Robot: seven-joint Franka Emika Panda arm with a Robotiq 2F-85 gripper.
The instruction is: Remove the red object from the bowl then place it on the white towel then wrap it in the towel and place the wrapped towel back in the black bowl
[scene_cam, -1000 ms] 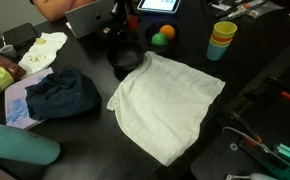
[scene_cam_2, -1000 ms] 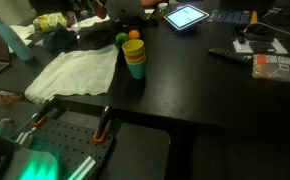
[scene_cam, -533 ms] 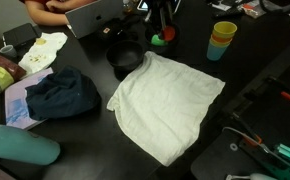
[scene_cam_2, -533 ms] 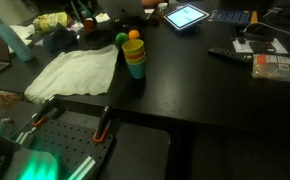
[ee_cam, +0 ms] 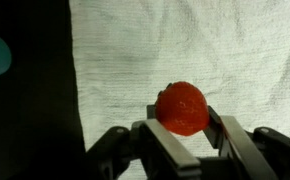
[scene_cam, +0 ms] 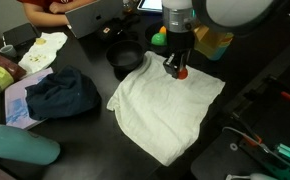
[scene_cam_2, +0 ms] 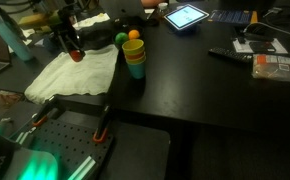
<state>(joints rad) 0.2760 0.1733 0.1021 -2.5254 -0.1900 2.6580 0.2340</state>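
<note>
The red object will next go down and toward the middle of the white towel in my gripper.
My gripper is shut on a red strawberry-like object and holds it just above the white towel. In both exterior views the gripper hangs over the far part of the towel, with the red object at its tips. The black bowl stands at the towel's far corner, to the left of the gripper; its inside looks dark.
Stacked coloured cups with a green ball and orange ball nearby. Dark blue cloth lies left of the towel. A teal bottle, a tablet, a laptop and a person's hands at the back.
The arm has come into view and moved down from the back over the towel, carrying the red object. Nothing else on the table moved.
</note>
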